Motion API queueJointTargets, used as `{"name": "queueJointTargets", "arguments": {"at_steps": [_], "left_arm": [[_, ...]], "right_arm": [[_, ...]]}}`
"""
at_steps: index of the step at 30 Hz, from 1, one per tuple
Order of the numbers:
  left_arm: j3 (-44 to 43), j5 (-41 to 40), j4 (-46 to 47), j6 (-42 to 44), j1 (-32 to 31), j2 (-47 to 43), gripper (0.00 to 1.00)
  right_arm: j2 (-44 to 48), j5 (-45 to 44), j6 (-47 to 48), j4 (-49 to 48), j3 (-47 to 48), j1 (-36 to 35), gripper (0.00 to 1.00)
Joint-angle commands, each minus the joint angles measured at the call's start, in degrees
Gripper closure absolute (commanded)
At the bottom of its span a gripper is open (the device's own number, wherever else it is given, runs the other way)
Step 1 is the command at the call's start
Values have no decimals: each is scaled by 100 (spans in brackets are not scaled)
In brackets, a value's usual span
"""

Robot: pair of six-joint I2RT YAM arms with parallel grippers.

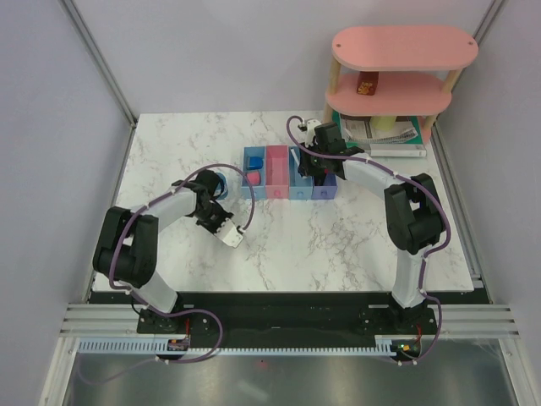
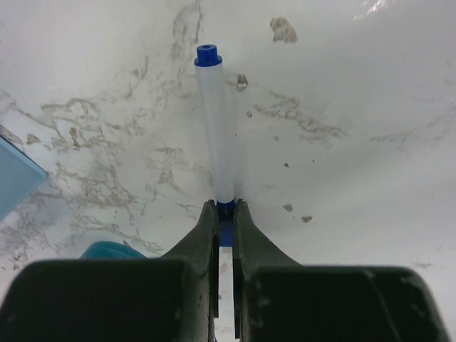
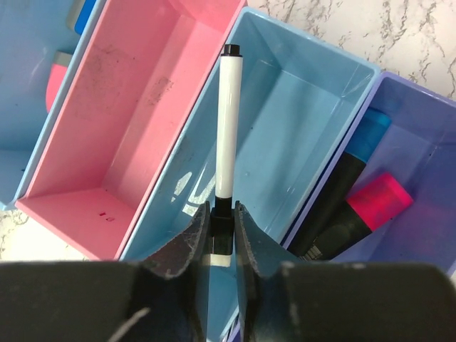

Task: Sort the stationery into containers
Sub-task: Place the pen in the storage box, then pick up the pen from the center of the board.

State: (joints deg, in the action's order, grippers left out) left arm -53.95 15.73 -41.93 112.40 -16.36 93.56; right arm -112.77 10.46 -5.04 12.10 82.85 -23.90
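Observation:
I should next move my left gripper outward, right in the top view, over the light blue bin to release this pen where the other hangs.
The four joined bins (image 1: 277,152) stand mid-table. My right gripper (image 3: 223,210) is shut on a white pen with black ends (image 3: 228,121) and holds it over the third, light blue bin (image 3: 299,121), next to the pink bin (image 3: 128,107). The purple bin (image 3: 427,178) holds two black highlighters, one blue-ended (image 3: 367,135) and one pink-ended (image 3: 381,203). The first bin holds a blue eraser (image 1: 254,161) and a pink eraser (image 1: 252,178). My left gripper (image 2: 221,206) is shut on a white pen with blue ends (image 2: 217,128) over the marble, left of the bins. A blue tape roll (image 1: 220,181) lies by my left arm.
A pink oval two-tier shelf (image 1: 397,68) stands at the back right with a small red box (image 1: 367,84) on its lower tier. A green-edged book (image 1: 385,131) lies under it. A bin corner (image 2: 14,182) shows at the left of the left wrist view.

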Motion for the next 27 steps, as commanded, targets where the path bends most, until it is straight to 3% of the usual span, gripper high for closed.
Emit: {"name": "queueJointTargets", "arguments": {"at_steps": [1, 11, 16, 21, 27], "left_arm": [[-18, 615, -210, 2745, -235, -399, 98], [-941, 1196, -254, -541, -772, -663, 98], [-1782, 1468, -254, -3018, -991, -611, 98], [-3100, 1556, -254, -5871, -1062, 47, 98], [-4358, 2223, -412, -8299, -1106, 1065, 98]], "right_arm": [[194, -167, -120, -225, -76, -18, 74], [360, -167, 2, -112, -32, -18, 58], [712, -307, 134, 73, 144, -27, 55], [1301, -999, 266, 284, 232, 17, 53], [1635, -1661, 363, 565, 39, 280, 53]]}}
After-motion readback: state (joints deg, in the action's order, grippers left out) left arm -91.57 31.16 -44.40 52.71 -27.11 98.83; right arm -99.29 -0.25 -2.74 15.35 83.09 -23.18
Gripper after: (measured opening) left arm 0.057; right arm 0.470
